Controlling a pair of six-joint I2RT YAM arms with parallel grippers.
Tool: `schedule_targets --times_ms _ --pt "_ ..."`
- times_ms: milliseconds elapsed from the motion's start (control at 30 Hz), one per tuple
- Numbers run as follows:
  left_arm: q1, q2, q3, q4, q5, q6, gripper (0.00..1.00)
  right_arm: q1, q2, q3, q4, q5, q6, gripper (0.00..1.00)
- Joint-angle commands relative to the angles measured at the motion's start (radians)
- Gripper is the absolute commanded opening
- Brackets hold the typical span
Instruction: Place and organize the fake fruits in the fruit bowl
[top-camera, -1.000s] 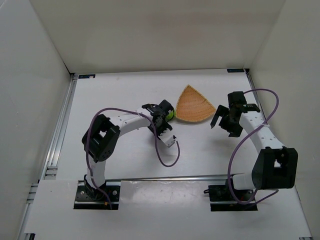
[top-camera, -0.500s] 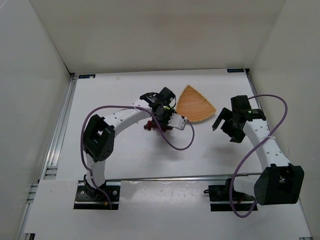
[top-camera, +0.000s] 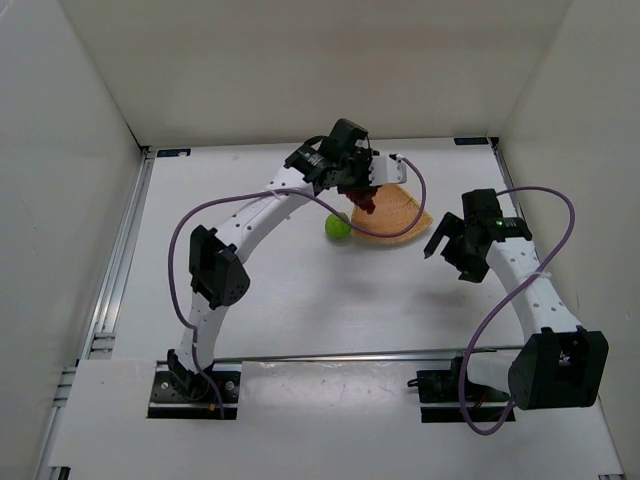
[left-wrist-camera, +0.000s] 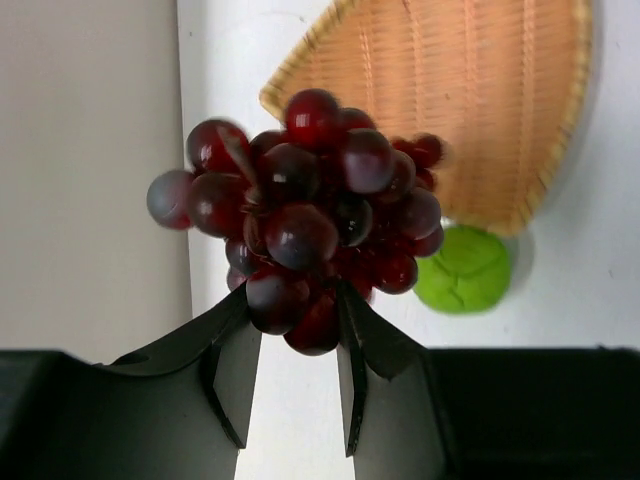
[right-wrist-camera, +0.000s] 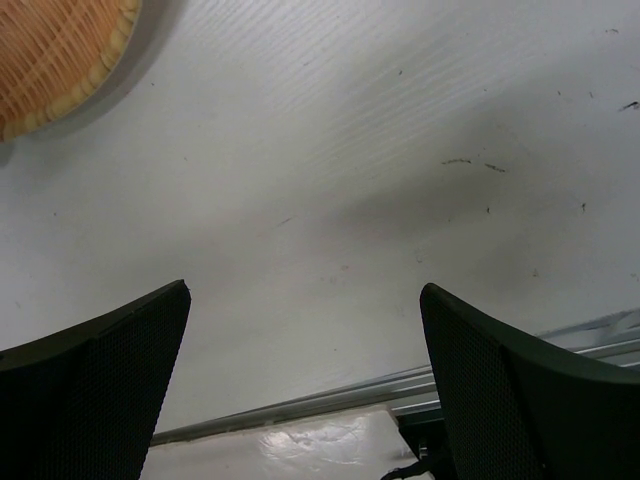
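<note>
The wicker bowl's empty middle is below my left gripper and to its right in the top view. I need to go there, lower the grapes and let go.
My left gripper is shut on the bunch of dark purple-red grapes and holds it above the left part of the tan wicker fruit bowl. In the left wrist view the grapes sit pinched between the gripper, with the bowl beyond. The round green fruit lies on the table just left of the bowl; it also shows in the left wrist view. My right gripper is open and empty to the right of the bowl, whose edge shows in the right wrist view.
White walls enclose the table on three sides. A metal rail runs along the near edge by the arm bases. Purple cables loop from both arms.
My left gripper picked up the grapes from the table and carried them up and back to above the bowl. The green fruit now lies uncovered by the bowl. The right arm barely moved.
</note>
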Motion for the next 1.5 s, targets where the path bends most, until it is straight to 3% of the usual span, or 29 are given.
schedule_targets --times_ms 0,167,267,367,500,733,800,933,1100,1200,1300,1467 --pt "-0.011 0.037 0.053 0.134 -0.007 -0.052 0.10 -0.006 0.000 0.001 0.038 -0.021 0.020 1.00" --pt "-0.011 0.208 0.210 0.206 0.080 -0.102 0.10 -0.016 0.000 0.051 0.009 0.035 0.029 1.00" --pt "-0.011 0.244 0.224 0.232 0.163 -0.121 0.10 -0.036 0.009 0.066 -0.012 0.065 0.020 1.00" --pt "-0.011 0.253 0.211 0.243 0.252 -0.130 0.16 -0.045 0.020 0.090 -0.039 0.085 0.011 1.00" --pt "-0.011 0.265 0.193 0.264 0.263 -0.162 0.38 -0.045 0.029 0.080 -0.039 0.094 0.002 1.00" --pt "-0.001 0.203 0.133 0.264 0.194 -0.223 0.90 -0.054 0.029 0.071 -0.049 0.103 0.002 1.00" --pt "-0.001 0.172 0.077 0.264 0.203 -0.213 0.96 -0.054 0.029 0.082 -0.040 0.094 -0.009 1.00" --pt "-0.011 0.103 0.014 0.264 0.140 -0.239 0.99 -0.054 0.029 0.091 -0.028 0.071 -0.018 1.00" --pt "0.033 -0.061 -0.060 0.264 -0.031 -0.346 0.99 0.025 0.020 0.082 0.116 -0.145 -0.174 1.00" --pt "0.143 -0.184 -0.150 0.264 -0.145 -0.459 0.99 0.221 0.125 0.164 0.141 -0.136 -0.233 1.00" --pt "0.254 -0.313 -0.299 0.255 -0.154 -0.532 0.99 0.340 0.291 0.322 0.161 -0.152 -0.266 1.00" --pt "0.511 -0.465 -0.491 0.179 -0.147 -0.621 0.99 0.450 0.670 0.715 0.083 -0.012 -0.303 1.00"
